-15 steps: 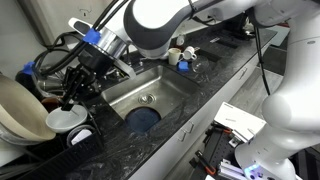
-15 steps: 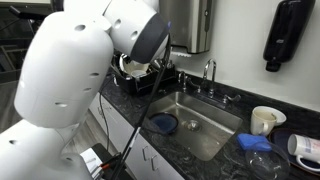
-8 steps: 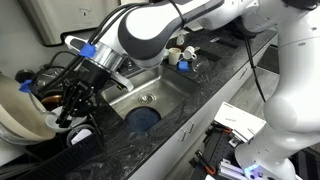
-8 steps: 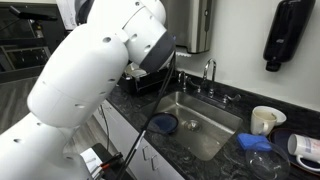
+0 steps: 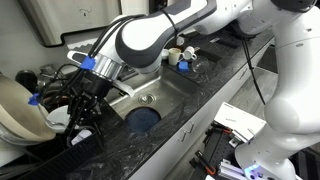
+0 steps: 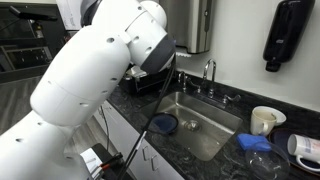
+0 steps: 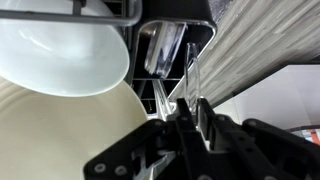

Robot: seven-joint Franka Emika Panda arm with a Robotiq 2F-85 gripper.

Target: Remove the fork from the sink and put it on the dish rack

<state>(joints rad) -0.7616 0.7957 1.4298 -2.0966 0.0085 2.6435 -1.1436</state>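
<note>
My gripper moves down toward the dark utensil holder [image 7: 172, 50] beside the white bowl [image 7: 60, 50] next and releases the thin clear piece there, since the holder's opening lies below my gripper.
My gripper [image 5: 77, 122] hangs over the dish rack [image 5: 45, 75], beside the white bowl [image 5: 60, 118] and the large cream plate [image 5: 15, 112]. In the wrist view the jaws [image 7: 186, 120] are shut on the thin clear piece [image 7: 191, 82], which sticks out past the fingertips toward the rack wires [image 7: 160, 95]. The white bowl [image 7: 60, 50] and the cream plate [image 7: 60, 140] fill the left of that view. The steel sink [image 5: 165, 88] lies to the right of the gripper, and it also shows in an exterior view [image 6: 205, 130]. My arm hides most of the rack in that view.
A blue dish [image 5: 143, 120] lies in the sink, also seen in an exterior view [image 6: 165, 124]. The faucet [image 6: 208, 72] stands behind the sink. Cups and blue items [image 5: 182, 58] sit on the dark counter. A cream mug [image 6: 265, 119] stands right of the sink.
My gripper has moved down over the dish rack by the bowl, with the thin clear piece in its jaws.
</note>
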